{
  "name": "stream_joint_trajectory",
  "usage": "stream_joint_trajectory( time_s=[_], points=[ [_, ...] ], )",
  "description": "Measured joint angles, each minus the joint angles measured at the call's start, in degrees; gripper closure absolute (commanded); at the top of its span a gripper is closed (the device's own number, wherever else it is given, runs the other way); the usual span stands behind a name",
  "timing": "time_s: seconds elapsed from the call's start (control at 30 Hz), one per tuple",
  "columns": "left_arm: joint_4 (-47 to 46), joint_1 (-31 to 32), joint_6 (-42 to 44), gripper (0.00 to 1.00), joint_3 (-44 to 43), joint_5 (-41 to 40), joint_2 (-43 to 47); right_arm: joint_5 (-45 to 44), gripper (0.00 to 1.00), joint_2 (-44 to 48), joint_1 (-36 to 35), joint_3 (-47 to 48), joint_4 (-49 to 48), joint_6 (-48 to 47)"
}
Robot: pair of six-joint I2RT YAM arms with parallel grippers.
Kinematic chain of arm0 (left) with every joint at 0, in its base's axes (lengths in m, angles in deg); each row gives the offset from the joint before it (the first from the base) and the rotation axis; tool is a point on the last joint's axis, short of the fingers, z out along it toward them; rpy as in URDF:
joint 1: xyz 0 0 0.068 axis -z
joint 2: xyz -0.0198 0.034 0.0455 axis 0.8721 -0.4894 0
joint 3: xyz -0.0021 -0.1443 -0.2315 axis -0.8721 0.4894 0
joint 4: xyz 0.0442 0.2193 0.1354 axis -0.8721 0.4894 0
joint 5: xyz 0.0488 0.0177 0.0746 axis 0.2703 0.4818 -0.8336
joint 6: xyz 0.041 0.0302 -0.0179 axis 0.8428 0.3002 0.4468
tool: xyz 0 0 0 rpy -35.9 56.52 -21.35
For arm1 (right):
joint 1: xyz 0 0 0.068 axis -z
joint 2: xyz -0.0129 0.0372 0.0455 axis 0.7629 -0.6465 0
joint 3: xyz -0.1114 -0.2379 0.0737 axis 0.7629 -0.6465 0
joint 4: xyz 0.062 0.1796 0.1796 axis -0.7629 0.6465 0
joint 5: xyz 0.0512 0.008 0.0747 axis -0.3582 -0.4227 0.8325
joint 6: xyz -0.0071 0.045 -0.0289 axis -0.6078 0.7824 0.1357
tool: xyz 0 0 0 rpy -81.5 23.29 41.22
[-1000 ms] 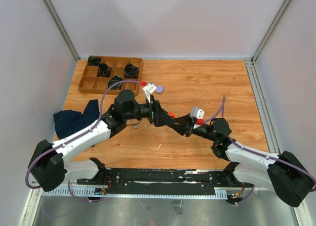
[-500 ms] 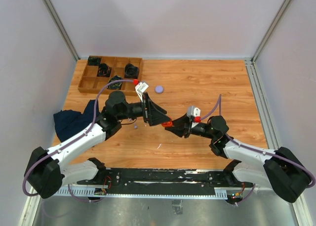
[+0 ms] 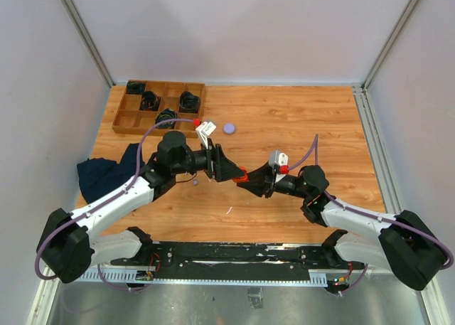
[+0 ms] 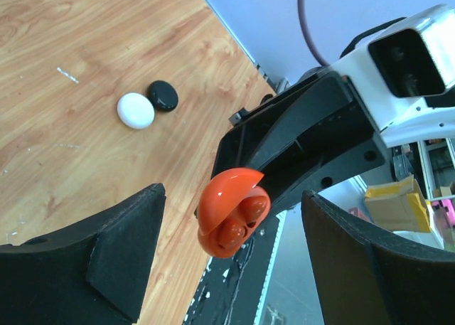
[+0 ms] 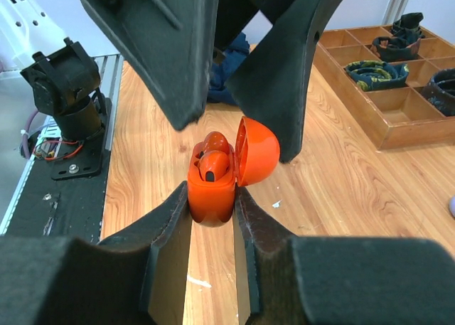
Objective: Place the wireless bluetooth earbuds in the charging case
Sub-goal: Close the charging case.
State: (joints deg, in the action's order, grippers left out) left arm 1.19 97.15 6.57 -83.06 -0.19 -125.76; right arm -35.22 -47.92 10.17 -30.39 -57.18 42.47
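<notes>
Both earbuds sit in the case's sockets, so the right gripper next needs to lower to the tabletop beside the white piece, tipping its fingers downward, to release the case.
My right gripper (image 5: 212, 211) is shut on an orange charging case (image 5: 211, 190) and holds it above the table. Its lid (image 5: 257, 151) is swung open. Two orange earbuds (image 5: 213, 161) sit in the case's sockets. The left wrist view shows the same case (image 4: 231, 211) with both buds (image 4: 242, 222) inside. My left gripper (image 4: 231, 268) is open and empty, with one finger (image 5: 156, 48) on each side of the case, not touching it. In the top view the case (image 3: 242, 176) sits between the two grippers at mid-table.
A wooden compartment tray (image 3: 121, 119) with rolled-up dark cloths stands at the back left. A purple round case (image 3: 229, 128) lies behind the grippers. A dark blue cloth (image 3: 106, 172) lies at the left. A small white piece (image 4: 135, 110) and a black piece (image 4: 163, 94) lie on the table.
My right gripper has barely moved and still holds the orange case by the left gripper. The left gripper has shifted slightly and turned. Little has moved in the last half second.
</notes>
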Motion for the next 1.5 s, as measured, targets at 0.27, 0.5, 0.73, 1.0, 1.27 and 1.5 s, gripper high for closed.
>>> stream_joint_trajectory(
  time_s=[0.27, 0.5, 0.73, 1.0, 1.27, 1.5],
  points=[
    [-0.66, 0.0, -0.52, 0.24, 0.04, 4.07, -1.4, -0.09, 0.9, 0.09, 0.22, 0.0, -0.63, 0.13],
    [-4.98, -0.33, -1.73, 0.27, 0.7, 7.19, -1.4, 0.31, 0.9, -0.66, 0.33, 0.0, -1.88, 0.7],
    [-7.72, -0.44, -2.08, 0.27, 1.01, 8.83, -1.31, 1.6, 0.9, -0.76, 0.35, 0.0, -2.47, 1.51],
    [-12.2, -0.44, -2.91, 0.27, 1.03, 11.02, 0.07, 4.11, 0.9, -0.81, 0.35, 0.02, 0.04, 1.95],
    [-3.8, -1.07, 0.55, 0.22, 0.66, 5.62, 3.32, 1.46, 0.91, 1.2, 0.46, 1.57, 9.94, 2.12],
    [15.56, -1.14, 8.39, 0.17, -4.46, -12.92, 8.15, -7.21, 0.9, 5.09, 2.12, 5.99, 30.36, 1.86]
  ],
)
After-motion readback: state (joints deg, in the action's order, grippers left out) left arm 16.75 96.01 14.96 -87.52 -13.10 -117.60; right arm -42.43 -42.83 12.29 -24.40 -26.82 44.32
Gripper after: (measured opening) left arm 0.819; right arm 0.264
